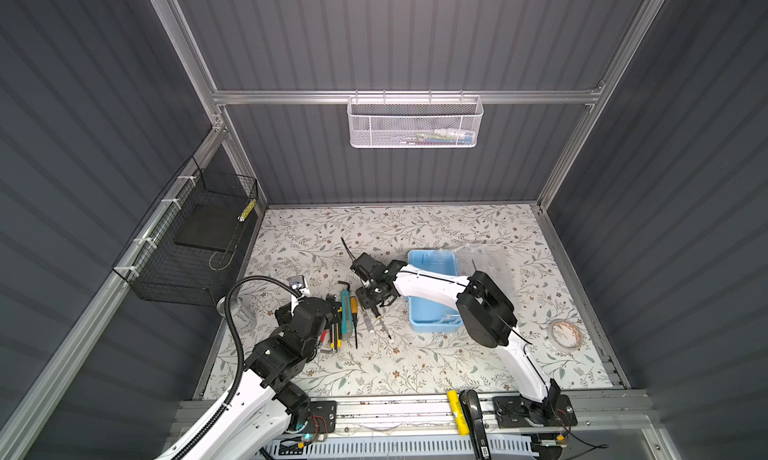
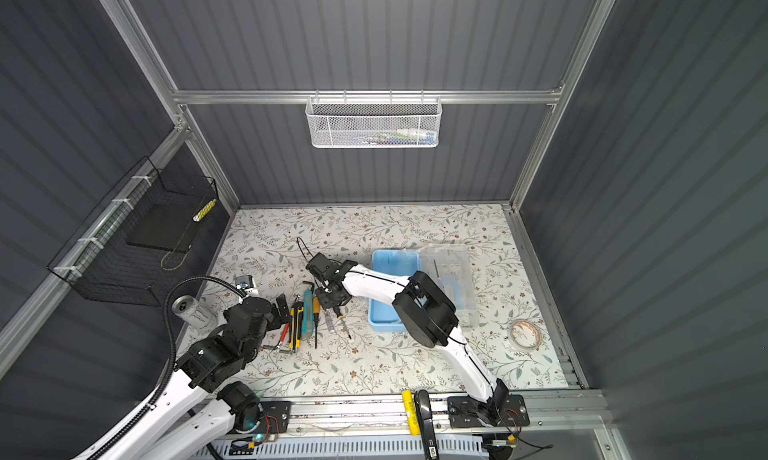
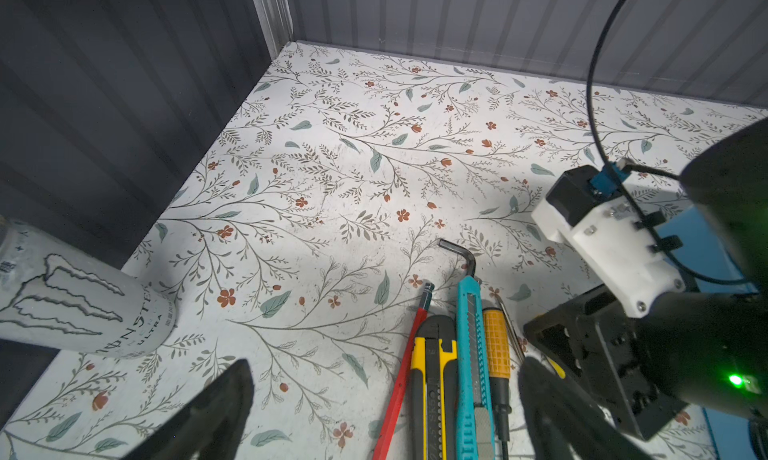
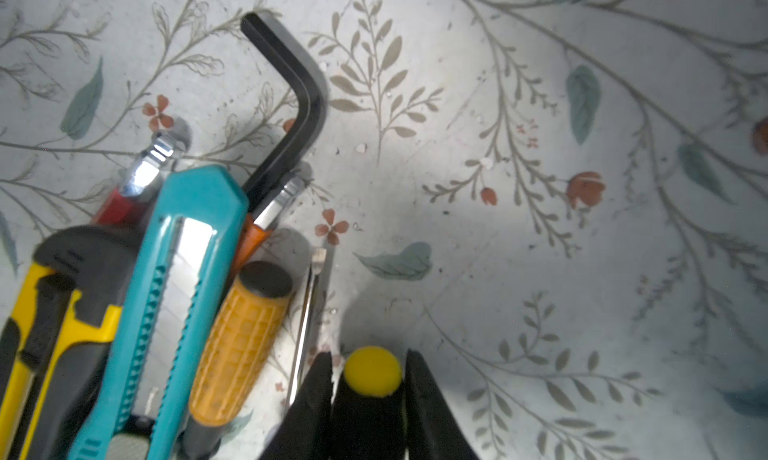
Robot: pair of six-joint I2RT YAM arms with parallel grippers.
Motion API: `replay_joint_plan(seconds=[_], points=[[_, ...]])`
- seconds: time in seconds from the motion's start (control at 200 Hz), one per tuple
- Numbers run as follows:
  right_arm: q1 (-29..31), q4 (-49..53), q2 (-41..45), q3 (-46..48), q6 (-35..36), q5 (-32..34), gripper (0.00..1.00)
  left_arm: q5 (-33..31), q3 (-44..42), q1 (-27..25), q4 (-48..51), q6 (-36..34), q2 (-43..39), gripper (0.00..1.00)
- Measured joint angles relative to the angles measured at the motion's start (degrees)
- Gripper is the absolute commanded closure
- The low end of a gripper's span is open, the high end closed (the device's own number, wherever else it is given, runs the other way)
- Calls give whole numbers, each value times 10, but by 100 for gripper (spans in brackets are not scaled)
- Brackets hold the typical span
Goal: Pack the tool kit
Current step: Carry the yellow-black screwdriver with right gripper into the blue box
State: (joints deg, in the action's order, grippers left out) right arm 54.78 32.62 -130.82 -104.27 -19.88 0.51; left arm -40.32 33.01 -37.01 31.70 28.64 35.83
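Observation:
The open clear lid (image 2: 447, 276) across the box already holds a thin tool. My right gripper needs to lift the screwdriver, cross over the box (image 2: 395, 270), then lower and release it at that lid.
The light-blue tool kit box (image 1: 432, 266) (image 2: 395, 270) lies open at mid-right, its clear lid (image 1: 486, 262) folded back. A row of tools lies left of it: a yellow-black utility knife (image 3: 432, 379), a teal utility knife (image 3: 471, 354) (image 4: 183, 270), an orange-handled screwdriver (image 3: 496, 345) (image 4: 241, 341), a black hex key (image 4: 299, 96) and a red-handled tool (image 3: 405, 362). My right gripper (image 4: 368, 354) (image 1: 376, 308) reaches across the box, shut on a black screwdriver with a yellow cap (image 4: 372, 372). My left gripper (image 3: 384, 366) (image 2: 282, 312) hangs open over the row, holding nothing.
A white Monster can (image 2: 193, 310) (image 3: 75, 300) stands at the left wall. A tape roll (image 1: 565, 333) lies far right. A black wire basket (image 1: 195, 237) hangs on the left wall and a white mesh basket (image 1: 415, 123) on the back rail.

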Motion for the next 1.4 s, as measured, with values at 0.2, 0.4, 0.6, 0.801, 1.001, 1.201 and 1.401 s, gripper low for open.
replay_joint_plan(seconds=[0.2, 0.4, 0.6, 0.801, 1.001, 1.201, 1.401], points=[[-14, 7, 91, 31, 5, -24, 100, 0, 0, 0, 0, 0, 0, 1], [-74, 11, 224, 91, 9, -64, 100, 0, 0, 0, 0, 0, 0, 1], [-177, 36, 361, 164, 25, -61, 100, 1, 0, 0, 0, 0, 0, 0], [-291, 64, 454, 229, 48, -48, 100, 5, 0, 0, 0, 0, 1, 1], [-374, 84, 465, 266, 73, -31, 100, 9, 0, 0, 0, -2, 12, 0], [-406, 93, 449, 270, 99, -3, 100, 13, 0, 0, 0, -2, 16, 0], [-412, 94, 415, 270, 114, 10, 100, 13, 0, 0, 0, -2, 15, 0]])
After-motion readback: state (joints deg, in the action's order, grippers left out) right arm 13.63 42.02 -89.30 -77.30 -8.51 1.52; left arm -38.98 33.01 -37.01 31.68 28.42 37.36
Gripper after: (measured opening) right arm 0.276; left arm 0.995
